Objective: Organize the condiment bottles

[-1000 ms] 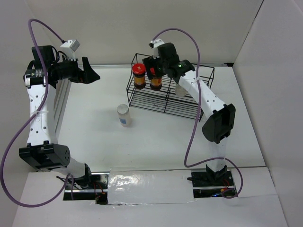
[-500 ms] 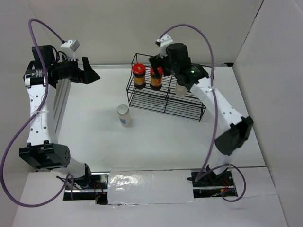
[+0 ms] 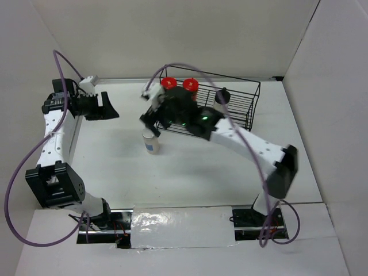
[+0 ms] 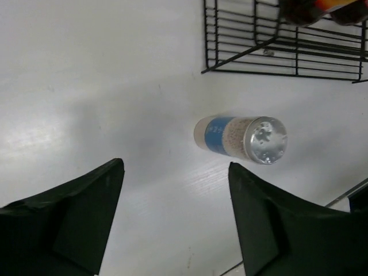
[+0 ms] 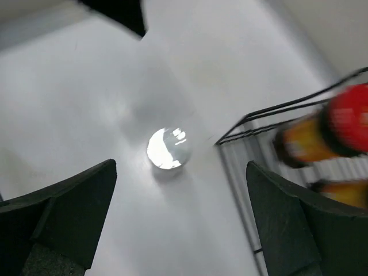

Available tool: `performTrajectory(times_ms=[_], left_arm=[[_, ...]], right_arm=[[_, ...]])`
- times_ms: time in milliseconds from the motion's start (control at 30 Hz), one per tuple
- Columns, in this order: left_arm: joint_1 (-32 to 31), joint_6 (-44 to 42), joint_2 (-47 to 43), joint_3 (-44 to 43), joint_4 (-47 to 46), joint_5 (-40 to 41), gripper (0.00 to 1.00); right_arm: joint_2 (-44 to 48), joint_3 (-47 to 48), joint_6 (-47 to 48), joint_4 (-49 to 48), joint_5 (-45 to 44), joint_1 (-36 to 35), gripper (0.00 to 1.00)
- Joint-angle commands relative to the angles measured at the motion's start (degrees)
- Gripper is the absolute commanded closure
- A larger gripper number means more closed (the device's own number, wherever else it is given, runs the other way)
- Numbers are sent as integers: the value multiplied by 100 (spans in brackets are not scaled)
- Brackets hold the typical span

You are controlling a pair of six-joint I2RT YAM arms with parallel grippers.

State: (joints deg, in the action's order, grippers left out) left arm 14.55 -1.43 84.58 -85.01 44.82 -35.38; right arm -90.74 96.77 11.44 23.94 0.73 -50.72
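The jar stands upright and its shiny cap (image 5: 168,148) is still below and ahead of my open fingers, so my right gripper will next move down beside the rack's corner onto the jar.
A pale-capped jar with a blue label (image 3: 150,142) stands alone on the white table, left of the black wire rack (image 3: 241,109). In the left wrist view this jar (image 4: 238,135) lies ahead of my open left gripper (image 4: 175,172), well apart from it. My right gripper (image 3: 151,123) hovers open just above the jar, whose shiny cap (image 5: 168,148) shows ahead of the gripper (image 5: 181,172), nothing held. Two red-capped jars (image 3: 168,83) (image 3: 190,84) and a black-capped whitish jar (image 3: 222,96) stand in the rack. The left gripper (image 3: 112,106) hangs open at far left.
The rack's front corner (image 5: 230,135) is close to the right of the lone jar, with a red-capped jar (image 5: 322,135) blurred behind it. White walls enclose the table on three sides. The right arm (image 3: 247,141) stretches across the table's middle.
My right arm has swung left from the rack's red-capped jars to above the pale-capped jar. The left arm has dropped and shifted slightly right, its gripper staying empty.
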Motion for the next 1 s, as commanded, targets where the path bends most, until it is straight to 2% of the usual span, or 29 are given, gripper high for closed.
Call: performTrajectory(times_ms=[0, 133, 467, 600, 733, 833, 967], left_arm=[[110, -50, -327, 431, -315, 232, 12], [154, -85, -468, 661, -307, 224, 6], [163, -85, -547, 670, -289, 136, 6], [163, -77, -521, 635, -316, 92, 6], [171, -59, -503, 635, -342, 31, 6], [154, -59, -512, 644, -325, 22, 6], [163, -59, -521, 653, -333, 22, 6]], right_arm=[[-900, 52, -98, 471, -20, -490, 0], [-1516, 394, -598, 357, -64, -439, 0], [-2255, 641, -1126, 409, -662, -395, 0], [-2422, 606, -1083, 129, -434, -360, 0], [-2799, 1096, -1056, 137, -495, -369, 0], [-2984, 1230, -1100, 49, -732, -351, 2], [-3072, 1221, -1127, -83, -768, -289, 13]])
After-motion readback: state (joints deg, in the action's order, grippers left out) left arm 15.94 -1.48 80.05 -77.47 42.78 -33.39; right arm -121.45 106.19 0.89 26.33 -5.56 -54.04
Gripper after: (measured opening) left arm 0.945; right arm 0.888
